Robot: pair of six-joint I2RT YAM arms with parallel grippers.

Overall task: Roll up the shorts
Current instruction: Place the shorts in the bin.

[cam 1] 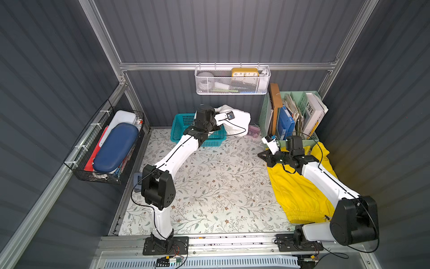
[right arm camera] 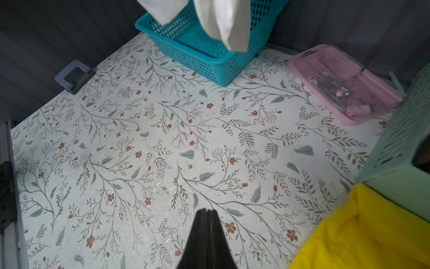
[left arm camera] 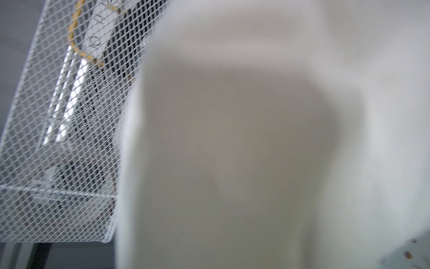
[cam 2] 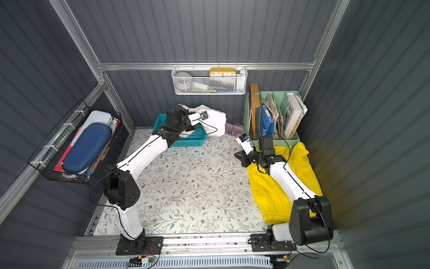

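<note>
Next, my left gripper moves away from the pink box and down into the teal basket to release the white shorts, as they hang partly past the basket's end.
The white shorts point(cam 1: 239, 118) hang bunched in the air over the teal basket, at the back of the table. My left gripper point(cam 1: 221, 124) is buried in them and holds them up; its jaws are hidden. In the left wrist view the white shorts point(left arm camera: 232, 139) fill about the right two thirds of the picture as a blur, with the white mesh basket at the left. In the right wrist view they point(right arm camera: 223, 21) dangle above the basket. The yellow shorts point(cam 1: 297, 193) lie spread flat along the right side, under my right arm. My right gripper point(right arm camera: 207, 210) is shut and empty, well above the table beside their far corner.
The teal basket point(cam 1: 183, 130) stands at the back, with a pink plastic box point(right arm camera: 344, 86) to its right. A green file holder point(cam 1: 295, 111) with books fills the back right corner. A white mesh basket point(cam 1: 232, 81) hangs on the back wall and a black wire basket point(cam 1: 104, 149) on the left wall. A grey hole punch point(right arm camera: 74, 75) sits at the left edge.
</note>
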